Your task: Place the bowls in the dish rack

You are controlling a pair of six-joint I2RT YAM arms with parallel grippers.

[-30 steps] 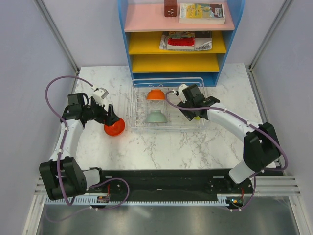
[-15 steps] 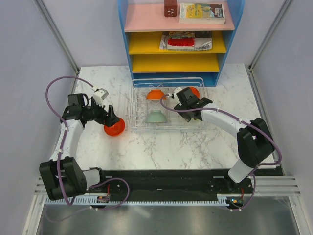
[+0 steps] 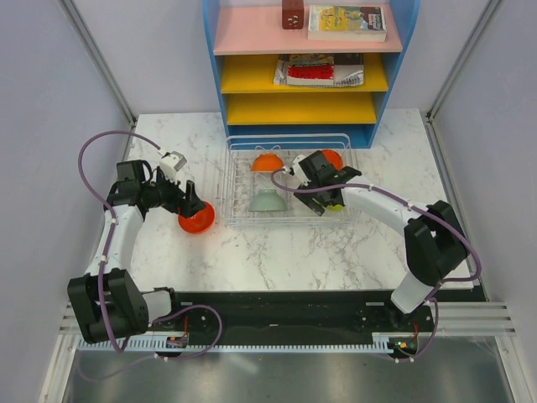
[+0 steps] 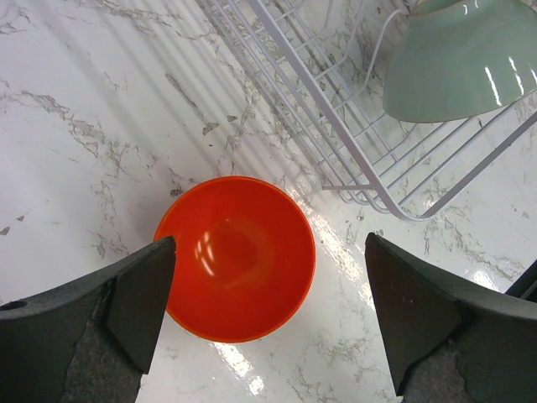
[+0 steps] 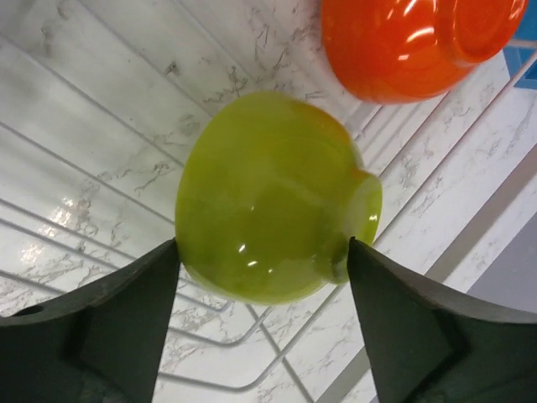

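The left gripper needs to move down and to the left in the wrist view, astride the red bowl's rim opposite the rack, because bare marble leaves room there.
A red bowl (image 3: 195,222) sits upright on the marble just left of the dish rack (image 3: 232,180). My left gripper (image 3: 194,208) hangs over it, open; in the left wrist view the red bowl (image 4: 235,256) lies below the gap between the fingers. The rack holds a pale mint bowl (image 3: 268,200), an orange bowl (image 3: 268,162), a second orange bowl (image 3: 334,157) and a lime green bowl (image 3: 336,204). My right gripper (image 5: 263,245) is open, and its fingers closely flank the lime green bowl (image 5: 268,210), which rests bottom-up on the rack wires (image 5: 277,332). An orange bowl (image 5: 411,42) lies just beyond.
A blue shelf unit (image 3: 302,67) with pink and yellow shelves stands right behind the rack, holding books and a small brown box. Grey walls close in both sides of the table. The mint bowl (image 4: 461,59) and rack corner (image 4: 369,189) lie close to the left gripper.
My right gripper has shifted left over the rack, uncovering the back-right orange bowl, and its jaws have widened around the lime green bowl. The left arm has not moved.
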